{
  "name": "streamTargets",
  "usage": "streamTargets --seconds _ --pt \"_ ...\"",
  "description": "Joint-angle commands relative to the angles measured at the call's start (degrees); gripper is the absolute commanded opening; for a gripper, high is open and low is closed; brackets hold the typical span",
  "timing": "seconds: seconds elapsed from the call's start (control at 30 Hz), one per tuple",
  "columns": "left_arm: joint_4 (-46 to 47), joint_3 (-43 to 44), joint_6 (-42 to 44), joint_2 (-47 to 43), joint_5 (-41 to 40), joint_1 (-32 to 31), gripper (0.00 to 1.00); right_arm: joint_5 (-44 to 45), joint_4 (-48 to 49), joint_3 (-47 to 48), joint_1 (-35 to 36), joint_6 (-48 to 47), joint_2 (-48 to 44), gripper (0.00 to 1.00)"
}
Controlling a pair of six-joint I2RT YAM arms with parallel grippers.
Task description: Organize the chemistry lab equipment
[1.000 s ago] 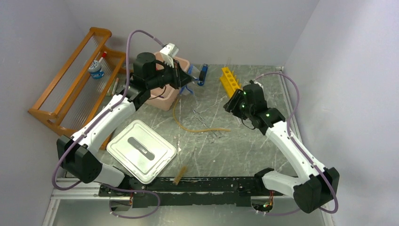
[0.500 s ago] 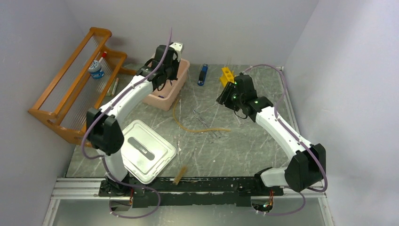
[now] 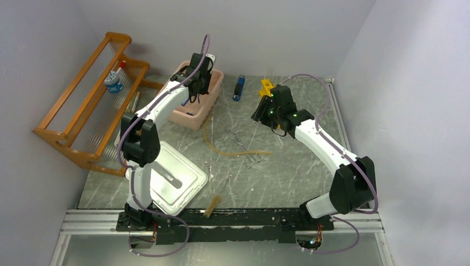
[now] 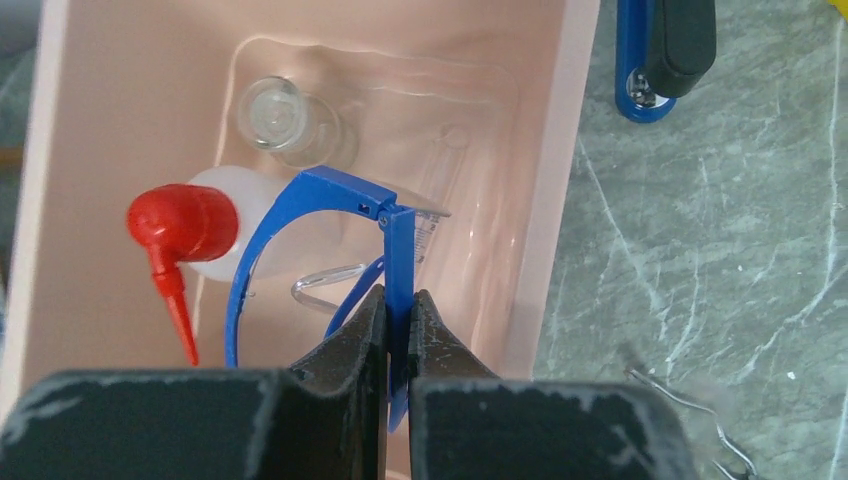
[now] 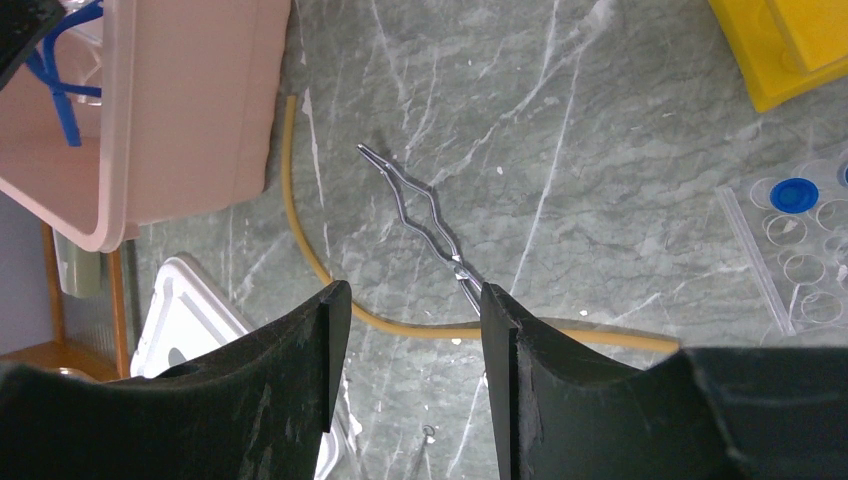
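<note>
The blue safety glasses (image 4: 320, 190) hang within the pink tub's rim, so my left gripper should lower toward the tub's bottom beside the squeeze bottle and open.
My left gripper (image 4: 398, 305) is shut on the blue safety glasses (image 4: 320, 190) and holds them over the pink tub (image 4: 80, 110), seen from above in the top view (image 3: 198, 72). In the tub lie a white red-capped squeeze bottle (image 4: 185, 225) and a small clear jar (image 4: 278, 110). My right gripper (image 5: 408, 300) is open and empty, above the table near the thin metal tongs (image 5: 425, 220) and the tan rubber hose (image 5: 300, 200). The hose (image 3: 221, 148) and metal tools (image 3: 244, 147) also show mid-table in the top view. A blue-capped tube (image 5: 795, 195) sits at the right edge.
The grey-white lid (image 3: 166, 176) lies front left. A wooden rack (image 3: 88, 105) stands at the left with a bottle on it. The yellow holed rack (image 3: 267, 87) is behind my right arm. A blue-black tool (image 3: 239, 87) lies at the back. A small brown piece (image 3: 211, 206) lies near the front edge.
My left arm swung back from beside the tub to above it, carrying the blue safety glasses. My right arm moved left and toward the back, nearer the yellow rack.
</note>
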Motion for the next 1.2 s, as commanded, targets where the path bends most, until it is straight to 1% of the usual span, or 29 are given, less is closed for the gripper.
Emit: streamTargets --seconds 0.0,0.23,0.37,0.5,0.63,0.77,0.87,0.97,1.07,1.17 --pt "-1.2 4.1 -2.2 3.4 3.6 0.6 0.05 -0.1 0.7 2.0 0.2 -1.0 0.6 0.54" --pt "-0.7 5.5 -4.1 7.3 5.8 1.5 0.05 0.3 0.0 2.3 0.2 -1.2 0.6 0.54" --pt "-0.5 5.9 -4.8 9.0 7.1 2.4 0.09 0.3 -0.2 2.4 0.3 -1.1 0.7 0.54" --pt "0.1 5.9 -6.9 10.3 12.4 4.0 0.13 0.4 -0.3 2.4 0.3 -1.1 0.7 0.54" --pt "-0.1 6.6 -8.3 11.2 15.2 4.7 0.19 0.3 -0.4 2.6 0.4 -1.0 0.6 0.54" --pt "0.0 7.1 -9.2 10.0 17.2 5.1 0.30 0.4 -0.2 2.4 0.5 -0.7 0.3 0.53" --pt "-0.6 7.8 -10.1 8.8 19.0 5.6 0.36 0.5 -0.2 2.3 0.9 -0.5 0.3 0.54" --pt "-1.0 8.0 -10.2 6.6 19.0 5.7 0.40 0.7 -0.3 2.1 1.4 -0.3 0.2 0.54" --pt "-1.1 7.3 -10.0 3.5 19.0 5.7 0.44 1.0 -0.3 1.8 2.2 -0.1 -0.2 0.54" --pt "-0.3 4.8 -9.9 -1.3 20.3 5.7 0.50 1.1 0.0 1.2 3.0 0.2 -0.5 0.54"
